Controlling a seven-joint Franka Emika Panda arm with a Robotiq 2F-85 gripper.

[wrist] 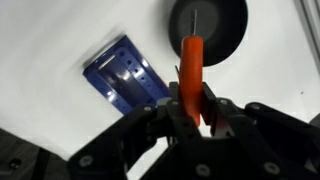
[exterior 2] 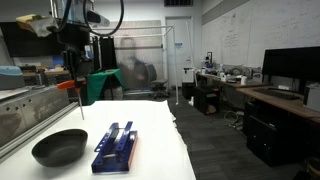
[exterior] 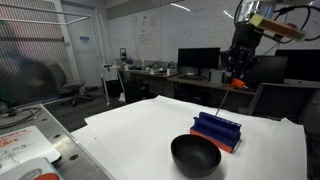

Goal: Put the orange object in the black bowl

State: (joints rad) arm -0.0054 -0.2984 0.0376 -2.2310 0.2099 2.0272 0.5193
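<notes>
The orange object still hangs high and to the side of the black bowl, so the robot's gripper needs to move down and over the black bowl's open hollow (exterior: 196, 152) (wrist: 218, 28) to release it.
My gripper (wrist: 194, 100) is shut on the orange object (wrist: 190, 68), a slender orange-red piece with a thin stem hanging below it. In both exterior views the gripper (exterior: 238, 80) (exterior 2: 74, 82) holds it high above the table, and the stem (exterior: 225, 100) (exterior 2: 80, 105) points down. The black bowl (exterior: 195, 154) (exterior 2: 59, 149) sits on the white table, below and slightly to the side of the gripper. In the wrist view the bowl (wrist: 226, 30) lies just beyond the object's tip.
A blue ridged rack with an orange base strip (exterior: 217, 131) (exterior 2: 114, 146) (wrist: 126, 72) lies right next to the bowl. The white table (exterior: 130, 135) ends near a metal side surface (exterior 2: 15, 115). Desks with monitors (exterior: 200, 62) stand behind.
</notes>
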